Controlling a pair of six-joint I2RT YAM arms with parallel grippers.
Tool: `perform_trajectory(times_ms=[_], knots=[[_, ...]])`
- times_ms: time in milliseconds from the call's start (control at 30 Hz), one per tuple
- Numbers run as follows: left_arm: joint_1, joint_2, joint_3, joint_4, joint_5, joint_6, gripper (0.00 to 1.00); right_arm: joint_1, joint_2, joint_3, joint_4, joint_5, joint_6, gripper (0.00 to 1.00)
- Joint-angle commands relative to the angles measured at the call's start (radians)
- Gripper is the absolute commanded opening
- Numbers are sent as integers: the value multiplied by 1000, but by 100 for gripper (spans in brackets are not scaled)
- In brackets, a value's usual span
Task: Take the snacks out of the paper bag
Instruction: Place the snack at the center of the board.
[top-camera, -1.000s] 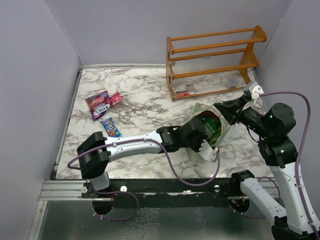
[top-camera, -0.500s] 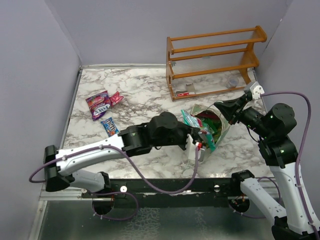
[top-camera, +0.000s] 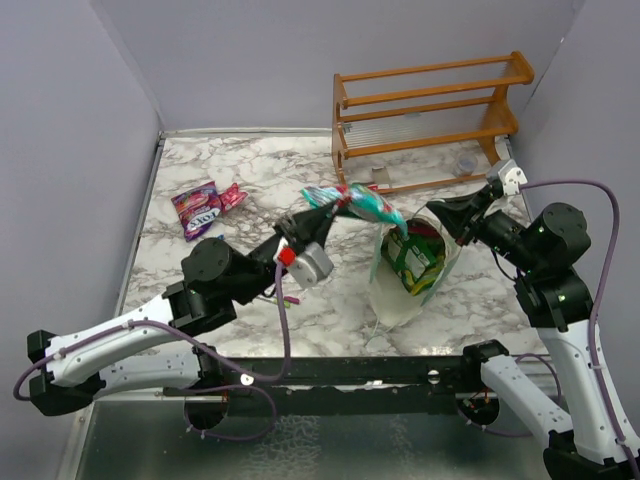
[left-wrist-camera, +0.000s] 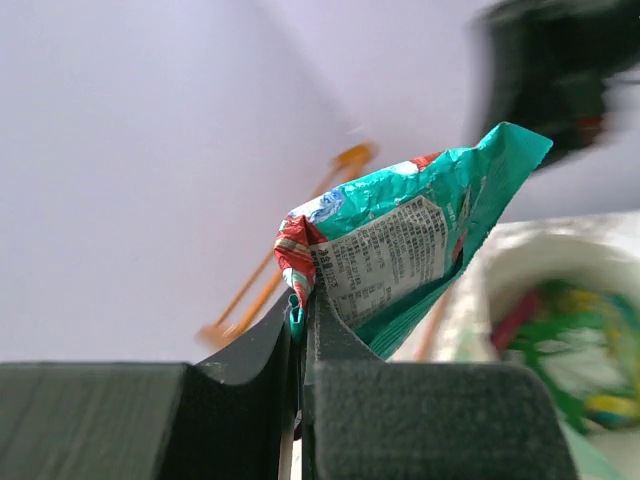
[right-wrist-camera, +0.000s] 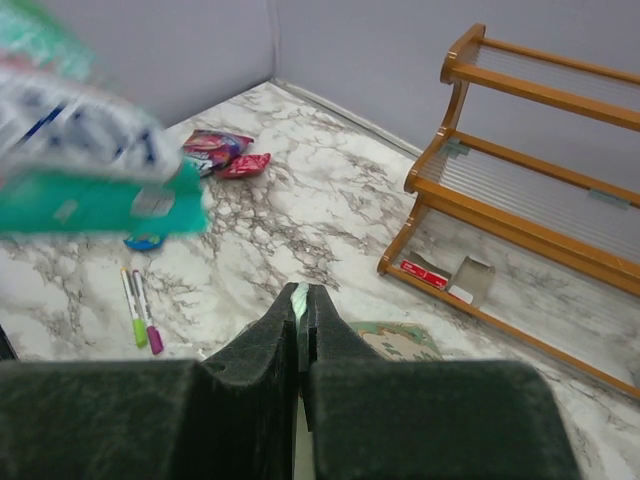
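My left gripper swings away from the bag next, down to the open marble beside the pink packet, and releases the teal packet (top-camera: 362, 203) there.
My left gripper (top-camera: 322, 212) is shut on the end of a teal snack packet (top-camera: 362, 203) and holds it in the air, up and left of the paper bag (top-camera: 398, 295). In the left wrist view the gripper (left-wrist-camera: 300, 310) pinches the crumpled packet (left-wrist-camera: 420, 250). The pale green bag stands open with green and yellow packets (top-camera: 415, 262) inside. My right gripper (top-camera: 442, 214) is shut on the bag's far rim; the right wrist view shows the gripper (right-wrist-camera: 303, 298) on a pale green edge. A purple packet (top-camera: 197, 208) and a pink one (top-camera: 232, 197) lie at the left.
The orange wooden rack (top-camera: 430, 110) stands at the back right, with a red-and-white flat item (right-wrist-camera: 425, 272) on its bottom shelf. Green and purple marker pens (right-wrist-camera: 140, 315) lie on the marble. A blue packet (right-wrist-camera: 145, 242) peeks from under the blurred teal one. Grey walls enclose the table.
My left gripper came out of the bag with the teal packet and lifted it up and to the left. The left arm drew back. The bag stands much as before.
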Motion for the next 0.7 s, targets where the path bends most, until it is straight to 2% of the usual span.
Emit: perform_trajectory(times_ms=[0, 200, 400, 667], knots=[[171, 51, -17, 331, -431, -147, 0, 3, -6, 15, 76, -40, 24, 1], [550, 129, 14, 194, -424, -581, 0, 3, -11, 25, 67, -39, 26, 1], [896, 195, -56, 23, -220, -1146, 0, 3, -11, 35, 73, -46, 34, 2], [1011, 246, -234, -10, -75, -1484, 0, 3, -12, 34, 62, -50, 29, 2]])
